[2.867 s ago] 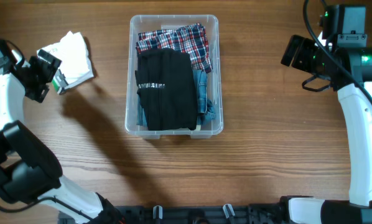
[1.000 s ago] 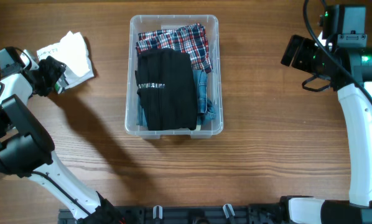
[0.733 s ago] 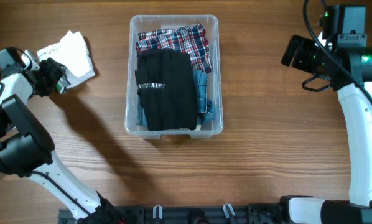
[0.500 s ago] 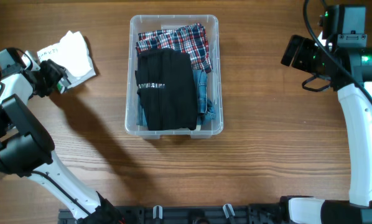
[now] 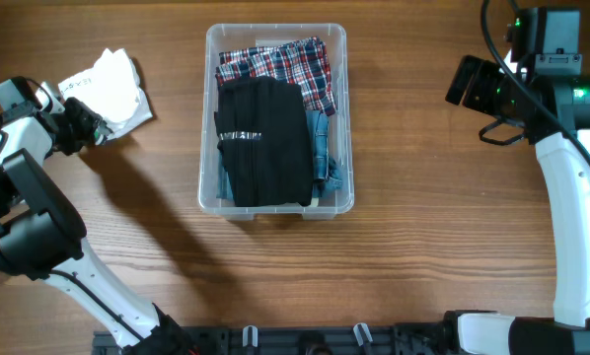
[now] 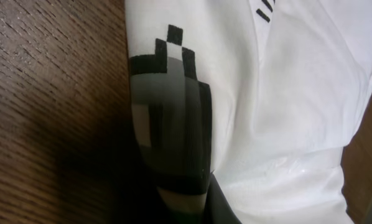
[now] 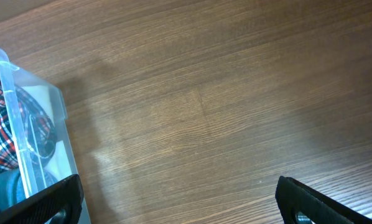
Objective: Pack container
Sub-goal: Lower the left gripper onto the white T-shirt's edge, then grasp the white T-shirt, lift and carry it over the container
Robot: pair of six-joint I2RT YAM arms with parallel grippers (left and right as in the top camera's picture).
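I need to move my left gripper up, over the side of the container and down onto the red plaid garment and let go there, because the white garment is still outside.
The clear container stands mid-table, holding a red plaid garment, a black garment and blue denim. A crumpled white garment lies on the wood at the far left. My left gripper is shut on its near-left edge. The left wrist view is filled by this white cloth with a black and grey printed patch, pinched at the bottom by the gripper. My right gripper hovers open at the back right, with the container's corner at the left of its view and nothing between its fingers.
Bare wooden table surrounds the container on all sides. The right arm's white link runs along the right edge. The left arm's black base link stands at the front left.
My left gripper has closed on the white garment's edge, and the cloth has bunched a little. The right arm and the container have not moved.
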